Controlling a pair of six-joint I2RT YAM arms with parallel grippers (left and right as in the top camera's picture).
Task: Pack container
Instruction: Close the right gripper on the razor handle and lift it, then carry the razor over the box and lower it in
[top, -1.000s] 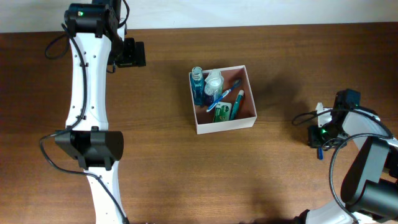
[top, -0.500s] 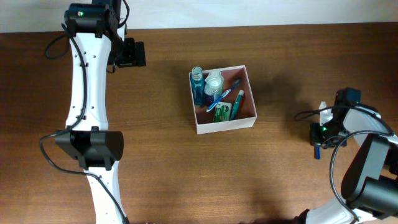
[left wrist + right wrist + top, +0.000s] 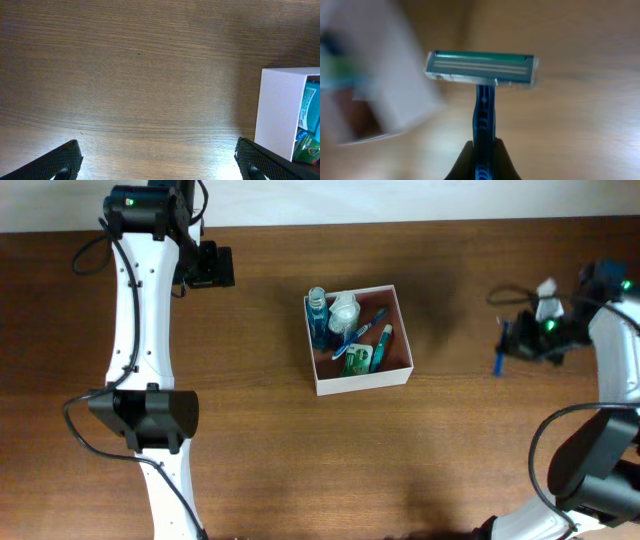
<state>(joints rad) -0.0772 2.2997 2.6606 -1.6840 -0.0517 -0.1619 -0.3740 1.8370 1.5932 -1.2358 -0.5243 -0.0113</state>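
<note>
A gap (image 3: 376, 336) shows between the toothbrush and the teal tube, so I will move my right gripper to the left in the overhead view, over the gap, and let go of the razor (image 3: 499, 358).
The container (image 3: 362, 380), a square white box with a reddish-brown inside, sits at mid-table and holds a blue bottle, a white bottle, a toothbrush and tubes. Its white wall shows at the right of the left wrist view (image 3: 280, 112). My right gripper (image 3: 515, 345) is shut on a blue razor (image 3: 499, 358), held above the table right of the container. In the right wrist view the razor (image 3: 482, 70) stands head-up between the fingers (image 3: 482, 155), with the container blurred at left (image 3: 385, 85). My left gripper (image 3: 157, 162) is open and empty over bare wood, far left of the container.
The brown wooden table (image 3: 260, 450) fills the view. Its back edge meets a white wall strip (image 3: 400, 200) at the top. The left arm (image 3: 140, 320) stretches down the left side; the right arm (image 3: 610, 380) curves along the right edge.
My right gripper has lifted the razor off the table and carried it toward the back. The left arm has not moved.
</note>
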